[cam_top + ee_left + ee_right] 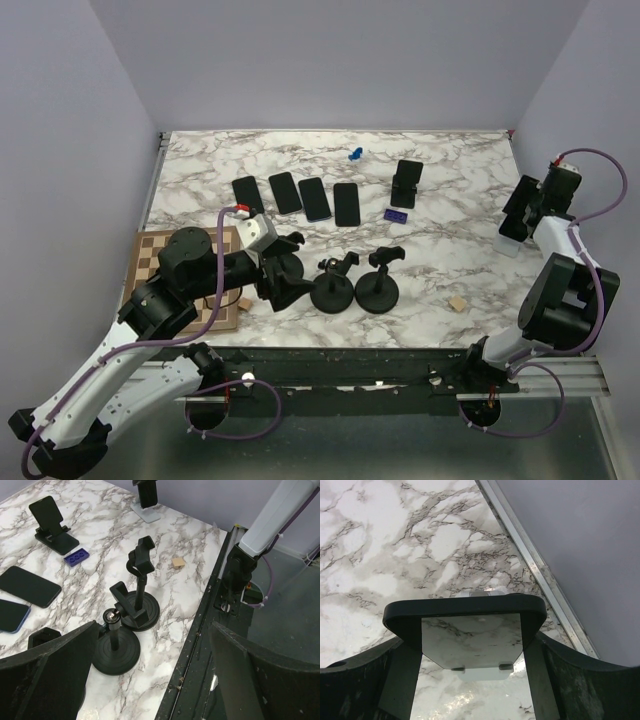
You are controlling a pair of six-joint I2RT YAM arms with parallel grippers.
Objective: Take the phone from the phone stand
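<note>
My right gripper should lift, move left in the top view and lower to release the phone between the flat phones and blue brick [374, 206], where the marble is bare.
A black phone [520, 203] stands by the white phone stand [509, 243] at the table's right edge. My right gripper [529, 208] is shut on the phone's sides. In the right wrist view the phone [465, 611] sits between my fingers [541, 680]. Its screen mirrors the marble, and its lower edge is at the two lips of the white stand [481, 673]. I cannot tell whether it still rests on them. My left gripper [285, 268] is open and empty, high above the black round-base holders. In its own view the left gripper [155, 680] hangs over the table's near edge.
The three black round-base holders [333, 287] [378, 287] stand front centre. Several phones [316, 199] lie flat at the back. An empty black phone stand [405, 186] is beside a blue brick [397, 215]. A chessboard [150, 258] is left, a wooden block [457, 303] front right.
</note>
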